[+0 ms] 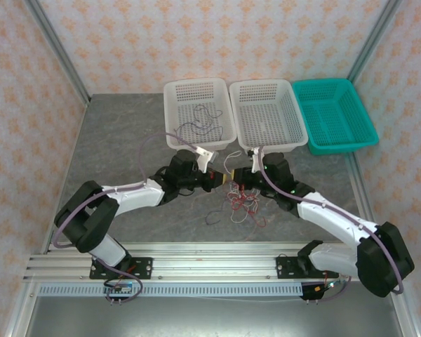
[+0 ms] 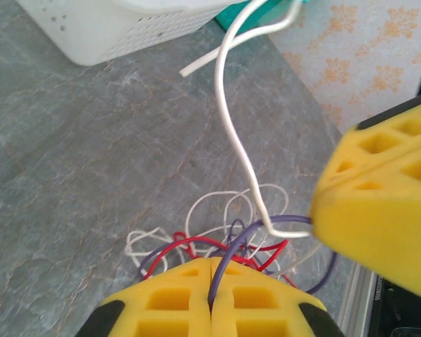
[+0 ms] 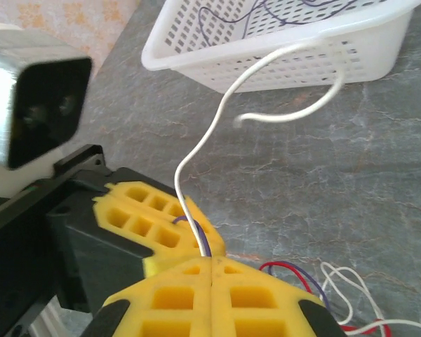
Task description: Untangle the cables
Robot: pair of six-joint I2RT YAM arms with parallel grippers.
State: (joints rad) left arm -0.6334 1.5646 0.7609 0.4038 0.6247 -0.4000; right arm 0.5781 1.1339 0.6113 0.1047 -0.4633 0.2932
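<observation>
My left gripper holds the purple cable, so my right gripper should next move away from it and down beside the tangle (image 1: 243, 204) to release the white cable.
The cables are a loose tangle (image 1: 243, 204) of red, purple and white wires lying on the grey table between the two arms. My left gripper (image 2: 211, 261) is shut on a purple cable (image 2: 256, 232), which loops across to my right gripper (image 3: 210, 261). The right gripper is shut on a white cable (image 3: 196, 151) that rises and curls toward the baskets; the purple cable (image 3: 200, 239) meets its jaws at the same spot. From above, the left gripper (image 1: 216, 178) and right gripper (image 1: 237, 182) are tip to tip just above the tangle.
Three baskets stand in a row at the back. The left white basket (image 1: 170, 112) holds purple cables (image 1: 200, 119). Beside it are a middle white basket (image 1: 295, 116) and a teal basket (image 1: 361, 116). Patterned walls close in the table on three sides.
</observation>
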